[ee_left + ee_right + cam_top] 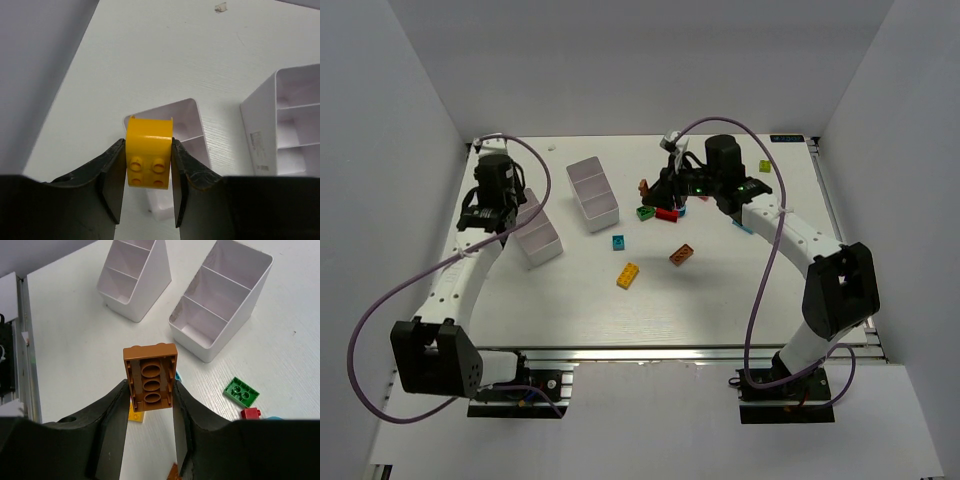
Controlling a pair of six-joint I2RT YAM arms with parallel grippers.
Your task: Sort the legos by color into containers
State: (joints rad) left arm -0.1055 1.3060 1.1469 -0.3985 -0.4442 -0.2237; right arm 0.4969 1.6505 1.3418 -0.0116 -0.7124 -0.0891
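Note:
My left gripper will next turn and lower over the far section of the white container (186, 119) to let go of the yellow lego (149, 147), because the lego is still high above the container's rim.
My left gripper (148, 170) is shut on a yellow lego (149, 147), studs toward the camera, held above the left white container (192, 120). In the top view this gripper (496, 216) hangs at the left end of that container (545, 243). My right gripper (150, 405) is shut on a brown lego (150, 374), hollow underside toward the camera, held above the table. In the top view it (658, 188) is right of the second container (595, 195). Both containers (150, 295) (240, 325) look empty.
Loose legos lie on the table: yellow (628, 275), brown (682, 255), teal (618, 241), green (646, 212), red (667, 214), and lime (765, 166) at the far right. The green (242, 391) and red (250, 413) ones lie just in front of my right fingers. White walls enclose the table.

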